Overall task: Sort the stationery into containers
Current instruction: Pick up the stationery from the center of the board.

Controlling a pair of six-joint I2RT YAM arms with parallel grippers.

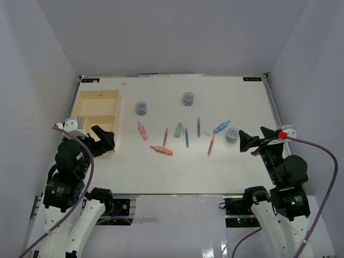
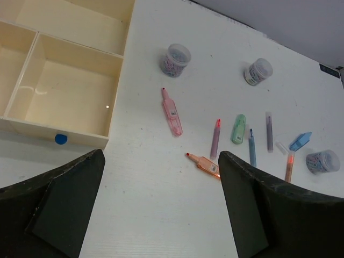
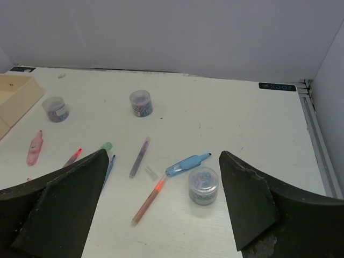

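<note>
The round pot nearest the tray stands farther out. My open left gripper will move outward next, to the right in the top view, and down around it.
The cream tray (image 1: 97,102) lies at the left, its compartments bare. Loose pens lie mid-table: a pink marker (image 1: 142,130), an orange one (image 1: 161,150), a green one (image 1: 178,129), a dark grey pen (image 1: 198,128), a blue marker (image 1: 221,127) and an orange-red pen (image 1: 210,145). Three round pots (image 1: 141,108) (image 1: 187,98) (image 1: 231,135) stand upright. My left gripper (image 1: 105,141) hangs open beside the tray's near right corner, the orange marker (image 2: 204,164) just beyond its right finger. My right gripper (image 1: 251,137) is open, close right of the nearest pot (image 3: 203,185), holding nothing.
White walls close in the table on three sides. A raised rail (image 1: 273,113) runs along the right edge. A small clear cap (image 3: 151,173) lies loose among the pens. A blue dot (image 2: 61,139) marks the tray's near wall.
</note>
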